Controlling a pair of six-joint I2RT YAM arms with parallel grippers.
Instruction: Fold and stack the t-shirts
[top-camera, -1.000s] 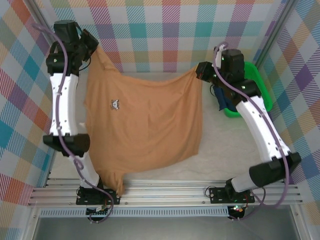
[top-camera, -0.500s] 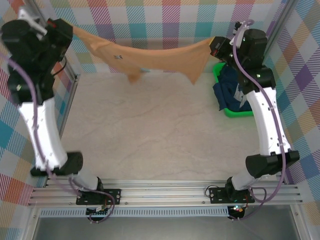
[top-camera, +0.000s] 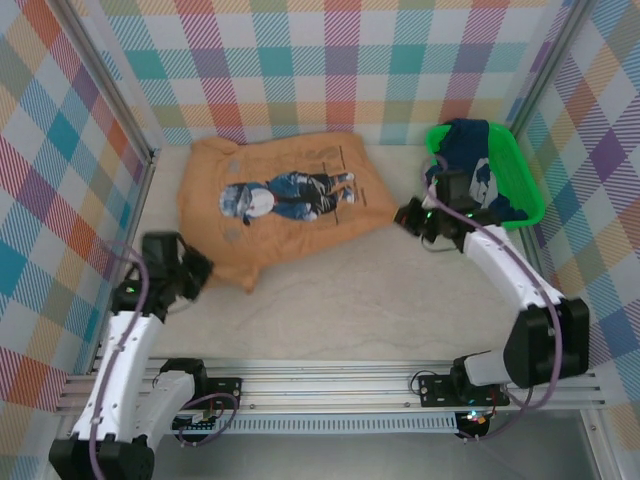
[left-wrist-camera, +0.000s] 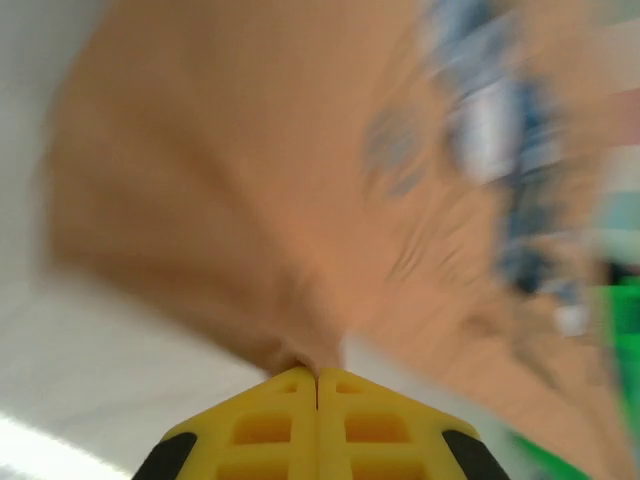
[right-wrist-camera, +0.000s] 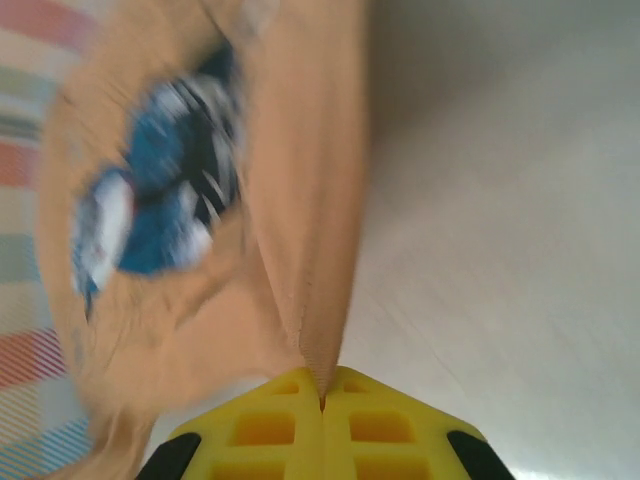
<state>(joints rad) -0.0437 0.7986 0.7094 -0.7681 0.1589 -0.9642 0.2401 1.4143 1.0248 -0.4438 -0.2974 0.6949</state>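
I should next move my left gripper back and down and release the pinched cloth on the bare tabletop, a clear place below and toward my base.
The tan-orange t-shirt (top-camera: 290, 215) lies spread on the table, its blue-and-white figure print (top-camera: 285, 195) facing up. My left gripper (top-camera: 200, 270) is low at the shirt's near-left corner and shut on the cloth; in the left wrist view the yellow fingers (left-wrist-camera: 270, 420) pinch a fold of the shirt (left-wrist-camera: 250, 200). My right gripper (top-camera: 403, 216) is shut on the shirt's right edge; in the right wrist view the cloth (right-wrist-camera: 310, 250) runs into the closed fingertips (right-wrist-camera: 322, 392). The navy t-shirt (top-camera: 475, 160) lies bunched in the basket.
The green plastic basket (top-camera: 525, 185) stands at the back right, just behind my right arm. Checked walls and metal frame posts close in the table at the back and sides. Bare tabletop (top-camera: 360, 300) stretches in front of the shirt.
The shirt hung stretched in the air between both raised grippers at the back. Both arms have come down and toward the near side, and the shirt now lies flat, print up.
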